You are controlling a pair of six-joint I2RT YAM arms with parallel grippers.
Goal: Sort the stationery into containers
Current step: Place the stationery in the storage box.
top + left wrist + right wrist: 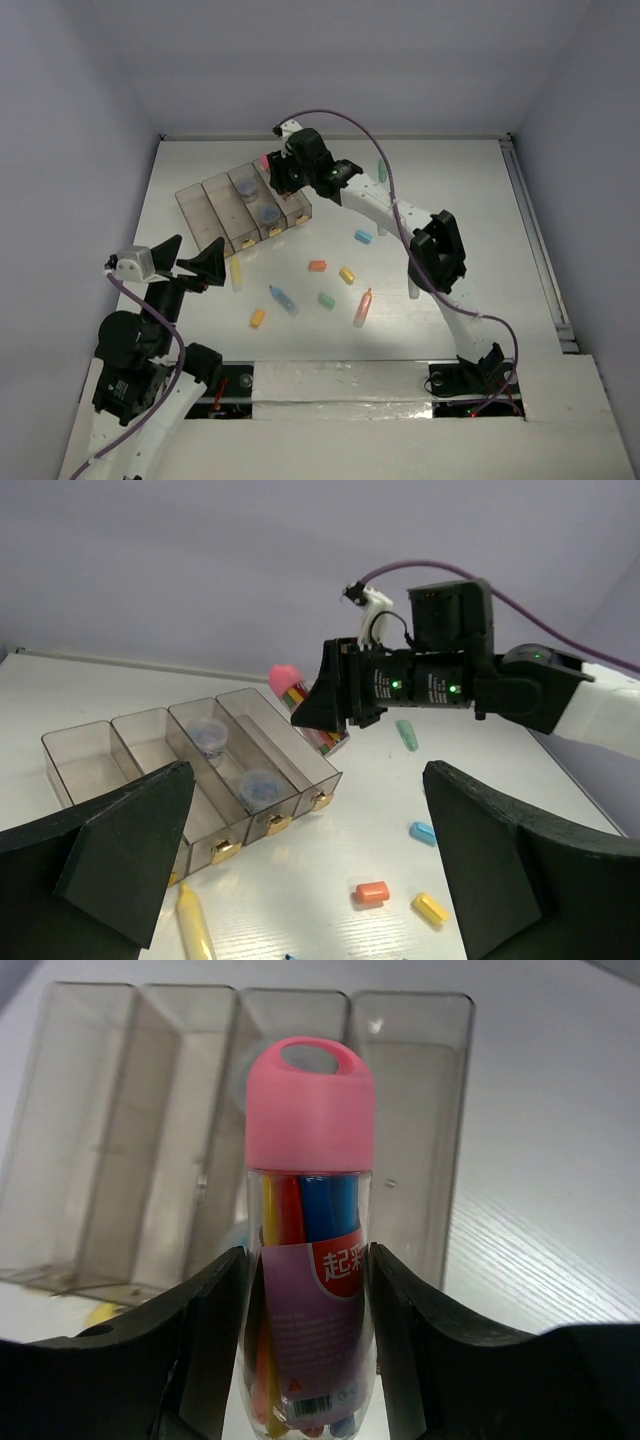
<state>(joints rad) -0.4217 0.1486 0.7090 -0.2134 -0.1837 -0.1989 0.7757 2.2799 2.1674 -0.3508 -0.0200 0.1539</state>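
Observation:
The end section of the tray beside the grey pots is empty and below the clear tube, so next my right gripper needs to lower the tube into it and open.
My right gripper (308, 1260) is shut on a clear tube with a pink cap (310, 1160), full of coloured pens, held above the rightmost compartment at the far end of the smoky four-compartment tray (205, 205). Two grey pots (207, 733) (258, 785) sit in the third compartment. Loose stationery lies on the table: a yellow marker (236, 272), a blue marker (283, 299), an orange-pink marker (362, 307), a green marker (381, 170) and several small blocks such as the orange one (371, 891). My left gripper (195, 255) hangs open and empty near the tray's front.
The tray (85, 765) has two empty left compartments and gold knobs on its front ends. The right arm (435, 250) stretches across the table's right half. White walls close in the back and sides.

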